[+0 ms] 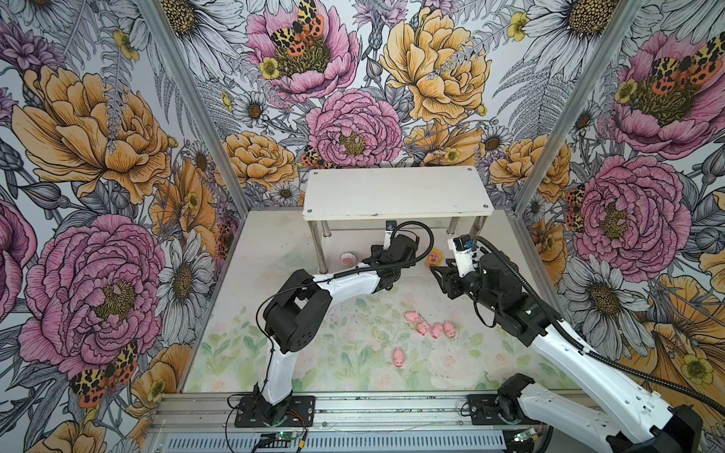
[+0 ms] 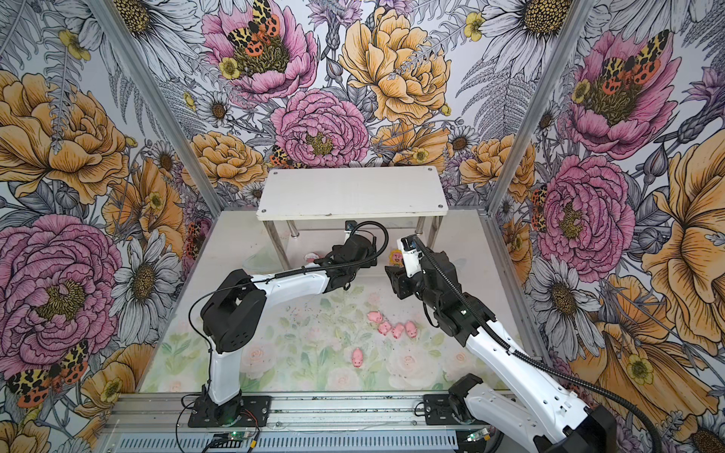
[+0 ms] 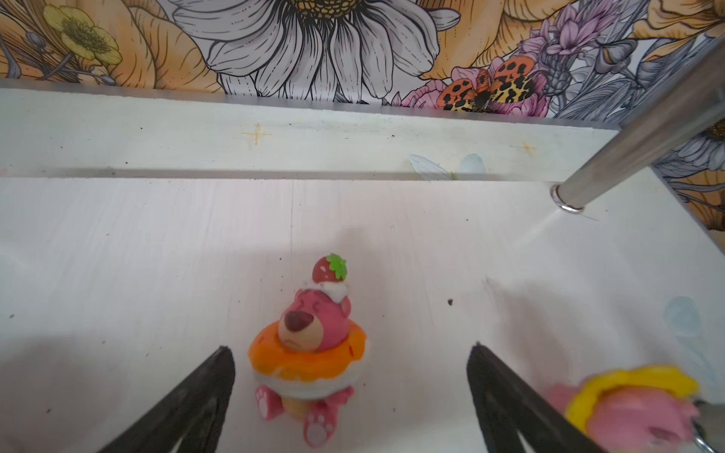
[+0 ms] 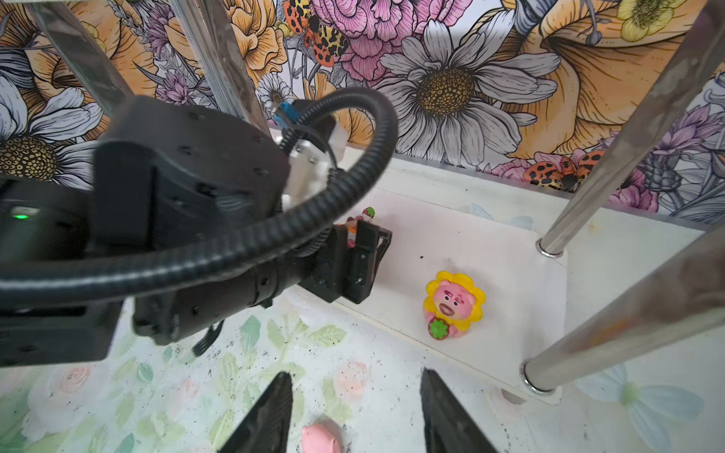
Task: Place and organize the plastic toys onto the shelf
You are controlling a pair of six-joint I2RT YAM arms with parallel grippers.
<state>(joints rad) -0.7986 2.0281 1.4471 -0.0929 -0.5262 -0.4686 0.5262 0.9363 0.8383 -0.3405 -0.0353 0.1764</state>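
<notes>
Bare board beside the toy leaves finger room, so I will next lower my left gripper outward and close on the toy's orange rim [image 3: 308, 364].
The white shelf [image 1: 396, 192] stands at the back. My left gripper [image 3: 351, 349] reaches in over its lower board, open, with the orange-rimmed toy [image 3: 310, 353] upright between the fingers and untouched. A yellow-rimmed toy [image 4: 453, 304] stands on the same board further right, also seen in a top view [image 1: 434, 257]. The white-rimmed toy [image 1: 347, 259] sits near the shelf's left front leg. Several pink pigs [image 1: 431, 327] lie on the mat, one [image 1: 399, 357] apart from the rest. My right gripper [image 4: 356, 372] hangs open above the mat before the shelf, over a pig [image 4: 319, 437].
Shiny metal legs [image 4: 612, 188] rise at the lower board's corners, one close to the right gripper's side [image 3: 647, 141]. The left arm's wrist and cable [image 4: 188, 196] fill the space left of the right gripper. Flowered walls enclose the mat [image 1: 314, 353] on three sides.
</notes>
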